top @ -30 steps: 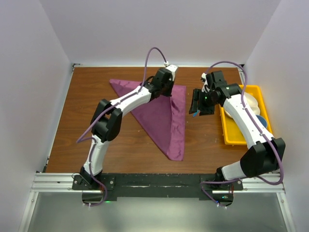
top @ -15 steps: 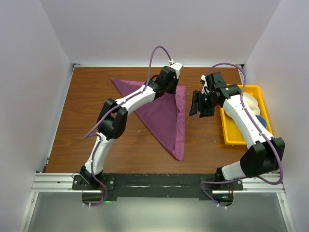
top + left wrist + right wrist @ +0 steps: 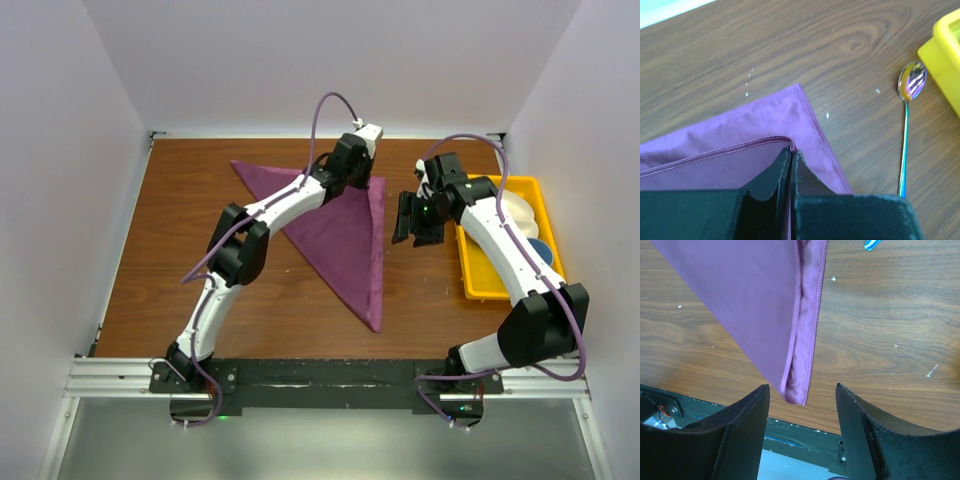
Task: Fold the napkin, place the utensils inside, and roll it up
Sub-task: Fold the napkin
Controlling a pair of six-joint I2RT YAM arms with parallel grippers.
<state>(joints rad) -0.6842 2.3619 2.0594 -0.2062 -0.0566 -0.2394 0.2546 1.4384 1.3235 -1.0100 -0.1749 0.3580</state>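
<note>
My left gripper will next move the corner of the napkin's top layer, which is still short, a little toward the lower layer's corner (image 3: 382, 180) (image 3: 798, 89). Then it will open there.
The plum-purple napkin (image 3: 340, 225) lies folded into a triangle on the wooden table, its long edge running diagonally from the far left corner to a near point (image 3: 796, 390). My left gripper (image 3: 367, 182) is shut on the top layer's corner hem (image 3: 791, 146) at the far right corner, just above the lower layer (image 3: 810, 125). A spoon (image 3: 905, 135) with a bluish-green handle lies on the wood right of that corner. My right gripper (image 3: 415, 230) is open and empty, hovering right of the napkin's long edge. A blue utensil tip (image 3: 871, 244) shows at the top edge of the right wrist view.
A yellow tray (image 3: 482, 282) stands at the right edge of the table with a white plate (image 3: 520, 212) and a blue cup (image 3: 543, 250) in it. Its corner (image 3: 945, 55) is close to the spoon. The black base rail (image 3: 805, 437) runs along the near edge.
My left gripper has moved right and farther back with the napkin's corner, drawing the top layer over the lower corner. The right gripper has barely moved.
</note>
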